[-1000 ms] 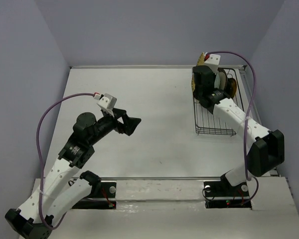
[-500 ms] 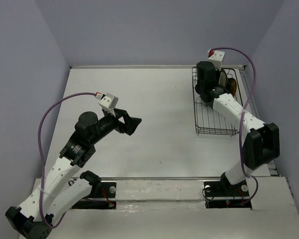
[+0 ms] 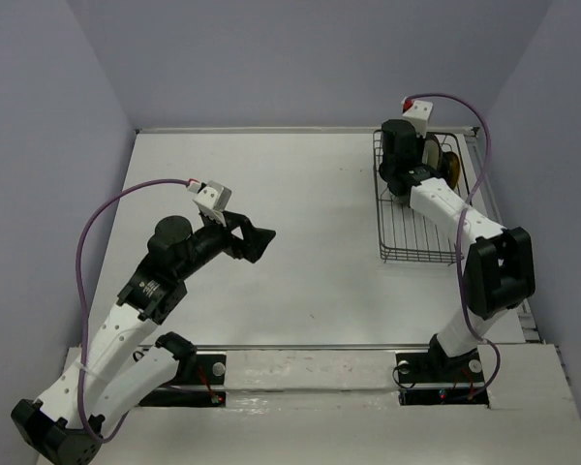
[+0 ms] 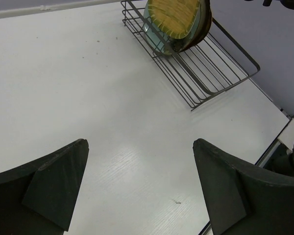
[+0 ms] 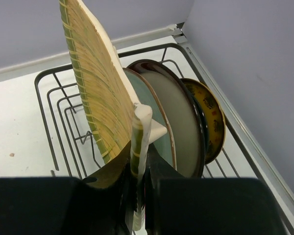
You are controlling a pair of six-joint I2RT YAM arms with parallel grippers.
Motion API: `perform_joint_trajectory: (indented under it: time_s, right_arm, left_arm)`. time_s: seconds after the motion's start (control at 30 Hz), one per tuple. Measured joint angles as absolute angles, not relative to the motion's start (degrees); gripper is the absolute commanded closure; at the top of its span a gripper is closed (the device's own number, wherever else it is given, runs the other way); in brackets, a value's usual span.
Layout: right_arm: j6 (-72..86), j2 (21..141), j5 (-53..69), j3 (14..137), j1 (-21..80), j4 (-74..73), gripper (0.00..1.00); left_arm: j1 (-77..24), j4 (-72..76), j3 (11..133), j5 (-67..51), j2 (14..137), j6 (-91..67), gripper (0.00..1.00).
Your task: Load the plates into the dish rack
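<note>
My right gripper should move down and put the yellow ribbed fan-shaped plate on edge into the rack (image 3: 421, 237) next to the pale green plate, because bare wires show there.
My right gripper (image 5: 139, 169) is shut on the upper edge of the yellow ribbed fan-shaped plate (image 5: 95, 93) and holds it upright on edge over the far end of the black wire dish rack (image 5: 53, 122). Close behind it stand a pale green plate (image 5: 161, 139), a dark-rimmed beige plate (image 5: 181, 122) and a small patterned yellow plate (image 5: 211, 122). In the top view the right wrist covers most of these plates (image 3: 438, 161) in the rack (image 3: 421, 237). My left gripper (image 3: 258, 240) hangs open over the middle of the table, nothing between its fingers (image 4: 54, 181).
The rack (image 4: 210, 66) lies along the right side of the white table (image 3: 290, 194), next to the right wall. Its near half holds only bare wires. Purple walls close the table in at the back and both sides.
The right arm has carried the fan-shaped plate back and to the right, over the rack's far end beside the standing plates. The left arm has barely shifted.
</note>
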State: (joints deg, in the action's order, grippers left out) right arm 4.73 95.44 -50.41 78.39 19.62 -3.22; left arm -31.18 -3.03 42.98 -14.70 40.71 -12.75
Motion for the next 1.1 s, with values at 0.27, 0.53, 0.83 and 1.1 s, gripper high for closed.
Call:
perform_joint_trajectory:
  time_s: [0.27, 0.53, 0.83, 1.1]
  right_arm:
    - [5.4, 98.7, -49.2, 78.3, 19.5, -2.1, 0.93]
    - [7.8, 98.7, -48.6, 76.4, 19.1, -1.0, 0.93]
    - [14.0, 98.8, -47.5, 72.7, 18.3, 3.0, 0.93]
    - [19.3, 99.2, -45.8, 71.0, 18.0, 3.9, 0.93]
  left_arm:
    - [-31.2, -3.0, 43.0, -14.5, 40.8, -12.6, 0.01]
    - [-31.2, -3.0, 43.0, -14.5, 41.1, -12.5, 0.01]
    - [-31.2, -3.0, 43.0, -14.5, 41.9, -12.5, 0.01]
    - [-31.2, -3.0, 43.0, -14.5, 42.0, -12.5, 0.01]
